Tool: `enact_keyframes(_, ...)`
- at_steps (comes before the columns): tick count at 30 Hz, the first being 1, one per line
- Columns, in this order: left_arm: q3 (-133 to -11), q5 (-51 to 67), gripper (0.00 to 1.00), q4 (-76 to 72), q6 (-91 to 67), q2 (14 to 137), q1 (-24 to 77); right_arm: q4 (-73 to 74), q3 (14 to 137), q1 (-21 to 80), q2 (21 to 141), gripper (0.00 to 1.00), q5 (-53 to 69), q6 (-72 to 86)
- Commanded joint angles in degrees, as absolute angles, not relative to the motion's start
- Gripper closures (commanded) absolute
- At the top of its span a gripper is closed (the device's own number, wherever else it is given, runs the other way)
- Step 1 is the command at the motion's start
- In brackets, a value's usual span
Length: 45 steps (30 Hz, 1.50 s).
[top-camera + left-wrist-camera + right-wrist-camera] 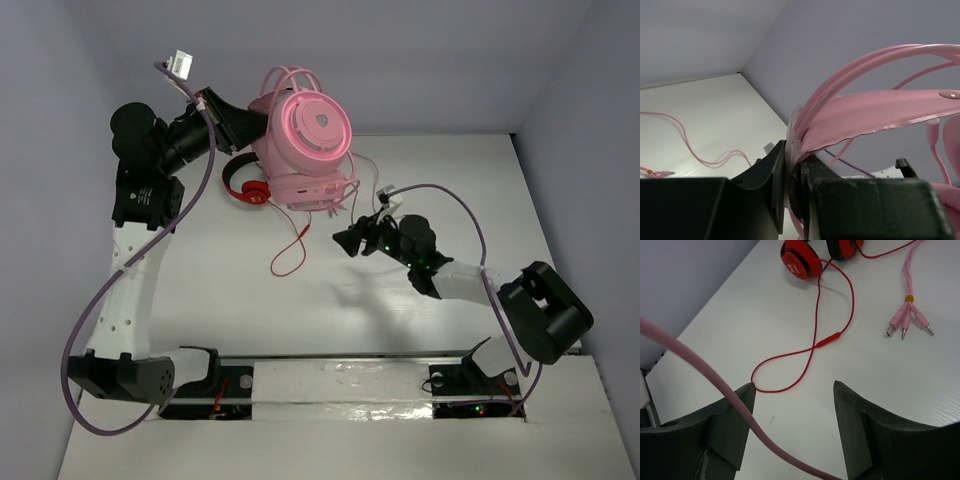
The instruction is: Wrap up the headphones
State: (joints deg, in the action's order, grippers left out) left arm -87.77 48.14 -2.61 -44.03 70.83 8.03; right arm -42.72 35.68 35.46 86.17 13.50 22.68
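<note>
My right gripper needs to move back slightly and close its fingers on that hanging stretch [353, 225] [782, 453], because the pink cable already slants across its open fingers.
The pale-pink headphones [305, 135] hang in the air at the back of the table. My left gripper [245, 125] is shut on their headband [865, 112], which is clamped between the jaws of the left gripper [792, 155]. Their thin pink cable [377, 182] runs down towards my right gripper [350, 238]. The right gripper [795, 390] is open above the table. The pink cable [700, 370] crosses its left finger and passes low between the jaws, unclamped. The cable's plugs [907, 317] lie on the table ahead.
Small red-and-black headphones [245, 185] lie under the raised pink ones, also in the right wrist view [800, 255]. Their red cable [295, 245] loops towards the table's middle, just ahead of the right fingers [815, 345]. Walls close the back and the sides.
</note>
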Motion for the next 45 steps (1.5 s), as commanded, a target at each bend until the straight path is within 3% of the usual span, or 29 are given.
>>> enact_keyframes(1,-90.09,49.31,1.0,-8.26,-49.04,70.49,6.68,-49.22,34.19,34.72,82.71,0.31,13.44,24.17)
enact_keyframes(3,-88.34,50.09,1.0,-11.14,-50.53,70.23,5.63,-49.05,33.75,34.72,83.05,0.33,13.45,24.26)
enact_keyframes(8,-88.68,49.13,1.0,-10.46,-51.77,69.96,3.61,-51.06,33.14,34.72,85.78,0.52,15.99,26.19)
enact_keyframes(19,-86.05,46.67,1.0,-14.5,-55.19,69.43,1.85,-50.71,28.92,34.72,84.11,0.43,16.88,30.32)
enact_keyframes(21,-85.35,46.23,1.0,-15.11,-55.37,69.43,1.85,-49.75,28.48,34.72,83.5,0.53,17.14,31.28)
enact_keyframes(23,-84.99,45.62,1.0,-15.21,-55.28,69.43,1.85,-49.31,28.13,34.72,82.88,0.8,17.05,32.08)
enact_keyframes(25,-83.42,42.81,1.0,-15.21,-55.11,68.91,1.85,-45.63,29.26,36.03,82.27,0.98,17.4,32.78)
enact_keyframes(26,-82.45,41.58,1.0,-15.29,-55.11,68.73,1.85,-45.62,29.96,37.17,82.0,1.0,16.71,32.78)
enact_keyframes(35,-69.45,19.82,1.0,-12.84,-49.68,64.43,1.85,-15.95,39.1,52.55,74.19,1.0,1.43,29.18)
enact_keyframes(45,-68.73,-7.34,1.0,-4.67,-33.94,65.38,7.55,8.06,51.31,63.44,68.47,1.0,-8.43,25.23)
